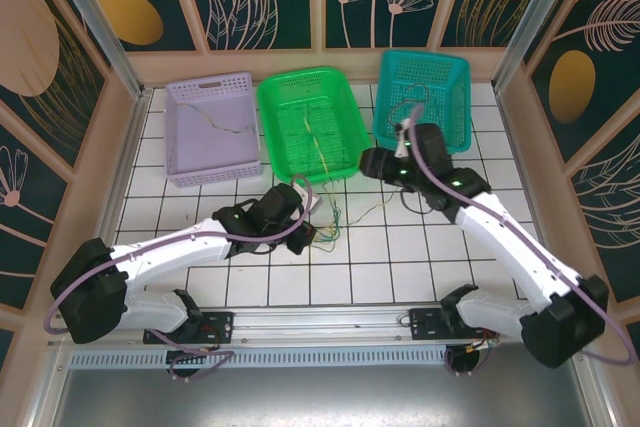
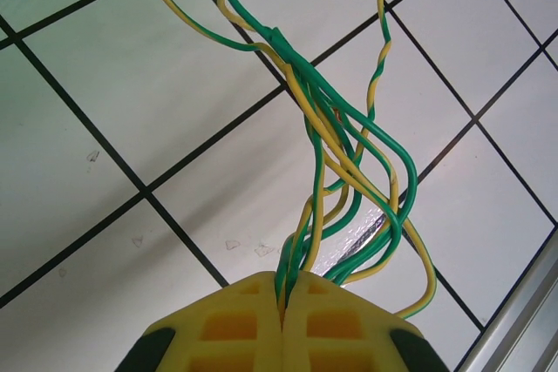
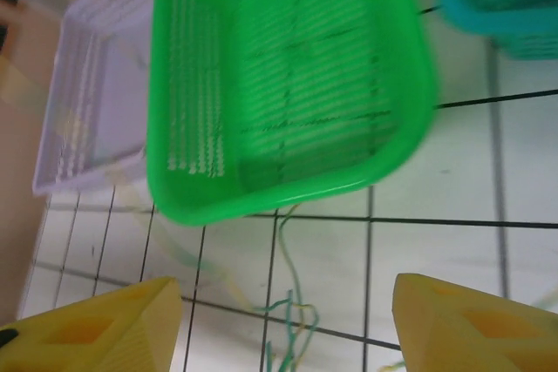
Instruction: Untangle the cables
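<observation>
My left gripper will move away from the tangle next, over the bare tiles, but the tangle's near end will slip out of its closed fingers on the way, so the tangle will stay behind.
A tangle of green and yellow cables (image 2: 349, 154) lies on the white tiled table in front of the green basket (image 1: 310, 122). My left gripper (image 2: 283, 298) is shut on the near end of this bundle, with several strands pinched between its yellow fingers. In the top view the left gripper (image 1: 302, 231) sits just left of the cables (image 1: 332, 222), and one strand sticks up in the air over the green basket. My right gripper (image 3: 283, 337) hangs open above the table, and the cables (image 3: 292, 311) lie blurred below, between its fingers. It hovers by the green basket's right corner (image 1: 368, 161).
A purple basket (image 1: 210, 127) at the back left holds a pale wire (image 1: 228, 127). A teal basket (image 1: 422, 97) at the back right holds a dark wire. The green basket (image 3: 288, 84) stands between them. Wooden walls ring the table.
</observation>
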You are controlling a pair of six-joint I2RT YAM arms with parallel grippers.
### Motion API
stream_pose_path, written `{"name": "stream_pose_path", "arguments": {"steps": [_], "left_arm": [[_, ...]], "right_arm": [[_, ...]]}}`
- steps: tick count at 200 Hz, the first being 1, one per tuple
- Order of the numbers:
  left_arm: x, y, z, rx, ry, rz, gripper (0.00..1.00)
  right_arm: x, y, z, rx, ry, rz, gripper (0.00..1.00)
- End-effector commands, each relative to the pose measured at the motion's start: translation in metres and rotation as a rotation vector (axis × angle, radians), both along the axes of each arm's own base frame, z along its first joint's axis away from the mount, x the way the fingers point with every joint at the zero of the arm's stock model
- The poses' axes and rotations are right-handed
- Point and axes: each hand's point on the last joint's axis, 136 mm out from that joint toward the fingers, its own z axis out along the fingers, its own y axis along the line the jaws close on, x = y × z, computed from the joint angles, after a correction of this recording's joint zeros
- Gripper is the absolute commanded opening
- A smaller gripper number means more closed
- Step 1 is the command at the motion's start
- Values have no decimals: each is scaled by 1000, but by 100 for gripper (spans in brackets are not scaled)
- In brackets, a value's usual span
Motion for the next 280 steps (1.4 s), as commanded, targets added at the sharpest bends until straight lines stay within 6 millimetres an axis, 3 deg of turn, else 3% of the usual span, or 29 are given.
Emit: {"name": "stream_pose_path", "arguments": {"steps": [1, 29, 41, 53, 64, 77, 107, 127, 138, 171, 221, 252, 280], "left_arm": [[2, -5, 15, -30, -25, -32, 0], [-2, -4, 16, -33, -18, -42, 0], [-3, -3, 17, -38, -15, -42, 0], [-5, -3, 19, -47, -18, -41, 0], [-4, -2, 23, -54, -25, -32, 0], [-3, 2, 24, -55, -31, -9, 0], [10, 25, 24, -37, -55, 175, 0], [19, 42, 28, -87, -58, 351, 0], [22, 48, 34, -148, -64, 426, 0], [24, 68, 61, -345, -107, 565, 0], [8, 90, 50, -290, -90, 575, 0], [4, 98, 46, -191, -95, 548, 0], [4, 95, 46, -183, -82, 545, 0]], "right_arm": [[3, 43, -22, -75, -13, 126, 67], [11, 80, -48, -112, 5, 181, 67], [17, 84, -63, -123, 37, 161, 67], [24, 83, -81, -162, 73, 129, 60], [32, 78, -91, -187, 91, 90, 41], [43, 60, -92, -202, 109, -16, 0], [51, -25, -70, -139, 154, -336, 0], [41, -78, -83, -32, 271, -456, 0], [32, -90, -89, 17, 330, -474, 0], [22, -110, -78, 53, 345, -529, 0], [32, -156, -50, 66, 280, -677, 0], [40, -158, -36, 73, 258, -664, 0], [36, -154, -36, 90, 266, -650, 0]]}}
